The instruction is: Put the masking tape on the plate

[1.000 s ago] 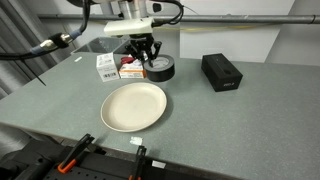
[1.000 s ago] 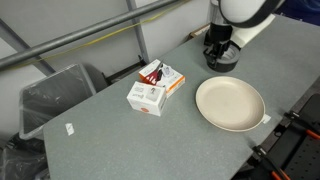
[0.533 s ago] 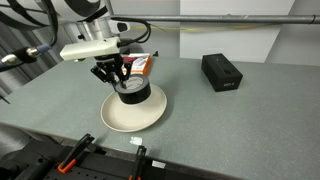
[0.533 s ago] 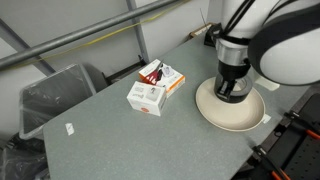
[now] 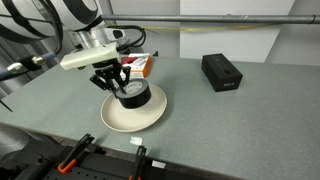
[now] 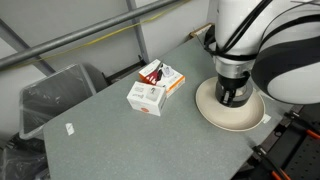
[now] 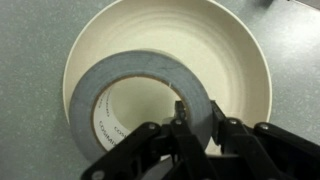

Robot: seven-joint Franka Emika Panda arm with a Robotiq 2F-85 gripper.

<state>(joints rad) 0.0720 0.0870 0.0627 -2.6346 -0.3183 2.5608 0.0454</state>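
The tape is already hanging over the plate. My gripper should next move down a little onto the plate's cream-white bottom and open its fingers to let go of the tape's side.
The masking tape [image 7: 140,85], a dark ring-shaped roll with a pale inner core, hangs just over the cream-white plate [image 7: 230,50]. My gripper [image 7: 198,125] is shut on the roll's wall, one finger inside the ring and one outside. In both exterior views the gripper [image 5: 120,88] [image 6: 229,92] holds the tape [image 5: 132,95] low over the plate [image 5: 150,115] [image 6: 250,115]. The roll does not touch the plate yet.
A black rectangular box [image 5: 221,71] lies on the grey table to one side. A white and red carton [image 6: 155,88] sits beside the plate [image 5: 142,64]. A grey bin [image 6: 55,95] stands past the table edge. Clamps [image 5: 72,152] line the front edge.
The gripper has carried the tape from the far side of the table to above the plate and has since lowered slightly and shifted a little over it.
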